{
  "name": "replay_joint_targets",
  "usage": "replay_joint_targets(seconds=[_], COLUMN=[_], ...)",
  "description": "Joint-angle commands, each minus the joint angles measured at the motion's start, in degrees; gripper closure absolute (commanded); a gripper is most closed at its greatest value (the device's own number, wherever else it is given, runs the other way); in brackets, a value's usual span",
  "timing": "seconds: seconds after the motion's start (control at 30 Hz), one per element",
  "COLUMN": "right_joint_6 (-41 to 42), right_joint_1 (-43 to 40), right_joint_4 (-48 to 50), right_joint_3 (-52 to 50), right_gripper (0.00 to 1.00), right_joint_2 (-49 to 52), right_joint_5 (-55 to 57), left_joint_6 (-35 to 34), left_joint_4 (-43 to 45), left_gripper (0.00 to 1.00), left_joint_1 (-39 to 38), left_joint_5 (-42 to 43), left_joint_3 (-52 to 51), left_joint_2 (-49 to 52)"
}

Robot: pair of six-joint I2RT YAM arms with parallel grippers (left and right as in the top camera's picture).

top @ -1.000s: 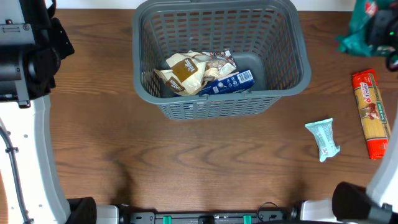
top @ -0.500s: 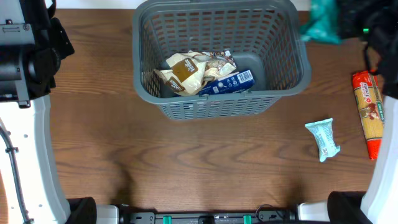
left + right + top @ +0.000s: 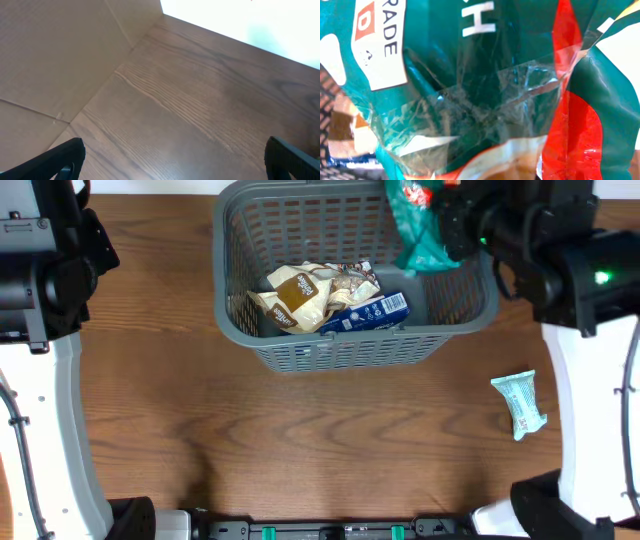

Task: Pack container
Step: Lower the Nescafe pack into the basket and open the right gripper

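Observation:
My right gripper needs to carry the raised bag across, lower it and release it at the blue packet (image 3: 368,314), which lies below and to its left in the overhead view.
The container (image 3: 345,335), a dark grey slotted basket, stands at the back middle of the table. Inside lie a beige packet (image 3: 295,295) and a blue packet (image 3: 378,310). My right gripper (image 3: 455,220) is shut on a teal and red food bag (image 3: 420,230), which hangs over the basket's right half, above its rim. In the right wrist view the teal bag (image 3: 470,90) fills the picture and hides the fingers. My left gripper (image 3: 175,167) is open over bare wood, with one black fingertip (image 3: 62,160) at each lower corner and nothing between them.
A pale blue packet (image 3: 520,405) lies on the table right of the basket, beside the right arm. The left arm (image 3: 40,260) stays at the far left edge. A cardboard wall (image 3: 50,60) borders the table beside the left gripper.
The right arm has carried the teal bag leftward from the table's far right corner to above the basket's right side. It now covers the red pasta packet. The left arm has not moved.

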Motion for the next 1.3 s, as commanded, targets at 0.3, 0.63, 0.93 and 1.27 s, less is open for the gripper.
replay_joint_targets(seconds=[0.3, 0.63, 0.93, 1.27], right_joint_6=[-0.3, -5.7, -8.1, -8.3], right_joint_1=[1.8, 6.3, 6.4, 6.4], right_joint_4=[-2.7, -3.1, -5.3, -6.1], right_joint_3=[2.4, 2.3, 2.2, 2.2], right_gripper=[0.98, 0.99, 0.99, 0.99], right_joint_2=[5.2, 6.9, 10.1, 13.6], right_joint_5=[3.0, 2.5, -1.8, -2.6], left_joint_6=[-0.8, -0.8, -0.8, -0.8], left_joint_4=[-0.2, -0.2, -0.2, -0.2], left_gripper=[0.01, 0.02, 0.02, 0.01], left_joint_1=[0.2, 0.2, 0.2, 0.2], left_joint_5=[-0.7, -0.7, -0.7, -0.7], left_joint_3=[-0.2, -0.2, -0.2, -0.2], left_joint_2=[0.0, 0.0, 0.0, 0.0])
